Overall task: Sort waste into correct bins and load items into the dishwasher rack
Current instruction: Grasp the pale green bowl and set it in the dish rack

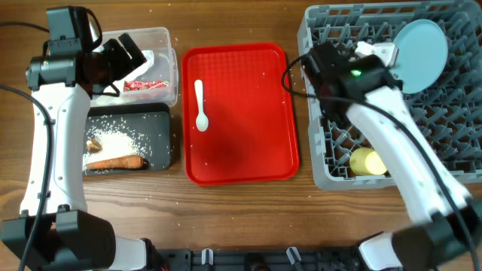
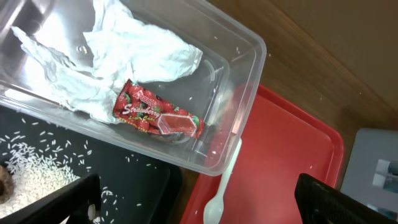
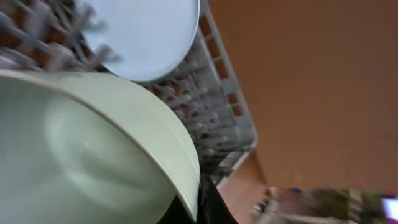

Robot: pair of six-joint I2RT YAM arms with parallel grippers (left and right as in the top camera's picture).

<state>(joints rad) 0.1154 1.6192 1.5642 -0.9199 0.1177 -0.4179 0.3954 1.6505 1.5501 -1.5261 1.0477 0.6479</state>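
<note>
The grey rack's wires are empty beside the yellow cup, so my right gripper will next lower the bowl there, toward the grey rack's tray-side edge.
My left gripper (image 2: 205, 208) is open and empty, hovering over the near corner of the clear bin (image 2: 245, 93). That bin holds the crumpled white napkin (image 2: 118, 50) and the red snack wrapper (image 2: 155, 115). The black bin (image 1: 154, 120) holds rice grains (image 1: 120, 141), the carrot-like stick (image 1: 117, 162) and a brown scrap (image 1: 93, 143). The white spoon (image 1: 200, 105) lies on the red tray (image 1: 248, 150). My right gripper (image 3: 200, 202) is shut on the rim of a pale bowl (image 3: 93, 155) over the grey rack (image 1: 444, 120), next to the upright blue plate (image 1: 418, 53). The yellow cup (image 1: 367, 160) lies in the rack.
The tray sits between the bins and the rack. Loose rice grains are scattered in the black bin. The second bowl is out of view.
</note>
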